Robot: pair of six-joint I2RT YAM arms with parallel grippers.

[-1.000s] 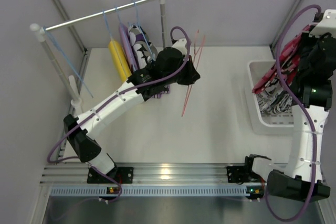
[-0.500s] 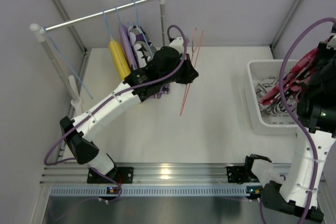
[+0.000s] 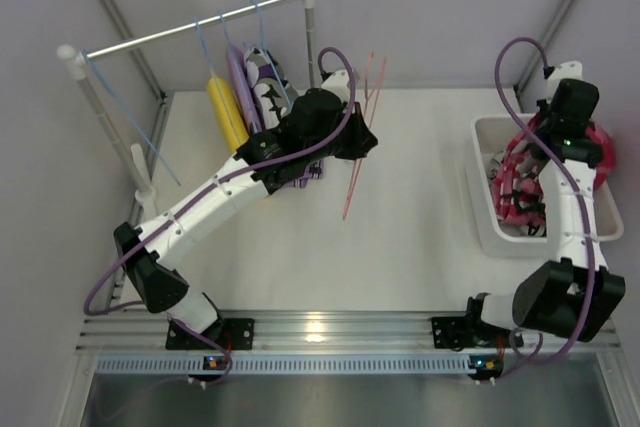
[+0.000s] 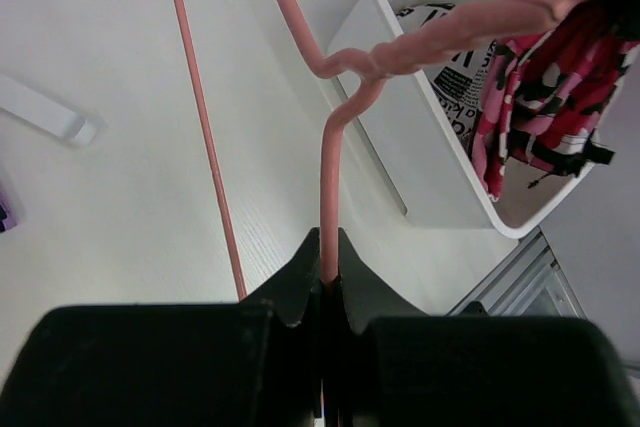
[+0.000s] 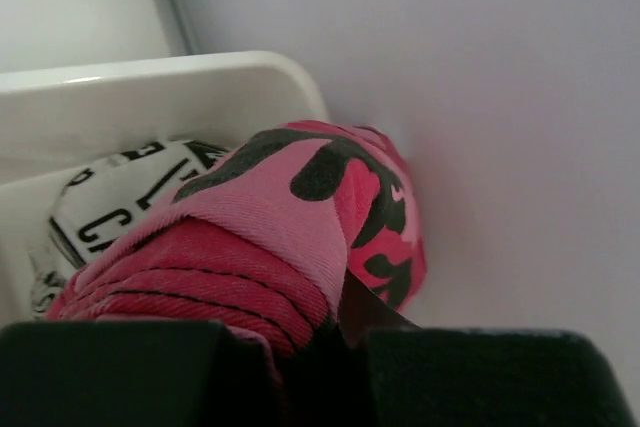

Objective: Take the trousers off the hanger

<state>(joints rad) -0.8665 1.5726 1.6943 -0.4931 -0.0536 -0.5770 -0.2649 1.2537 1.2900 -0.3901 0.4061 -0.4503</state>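
Observation:
My right gripper is to lower away from the wall first and then open, to get the red-pink trousers into the bin. The trousers are bulging past the bin's side rim.
My left gripper (image 3: 362, 143) is shut on the bare pink hanger (image 3: 357, 169) and holds it above the table; in the left wrist view the hanger's wire (image 4: 328, 182) runs straight out from between the closed jaws (image 4: 328, 269). My right gripper (image 3: 563, 147) is shut on the red-pink trousers (image 3: 516, 165) with black blotches, over the white bin (image 3: 488, 232). In the right wrist view the cloth (image 5: 270, 217) bunches over the closed jaws (image 5: 340, 337). Black-and-white print trousers (image 5: 110, 209) lie in the bin.
A clothes rail (image 3: 190, 32) on two white posts stands at the back left. Yellow (image 3: 226, 112), purple (image 3: 240, 82) and black-and-white spotted (image 3: 270, 95) trousers hang from it on blue hangers. The bin sits against the right wall (image 5: 520, 127).
My right arm has swung down and back over the bin, bringing the red-pink trousers down into it. My left arm with the pink hanger has barely moved.

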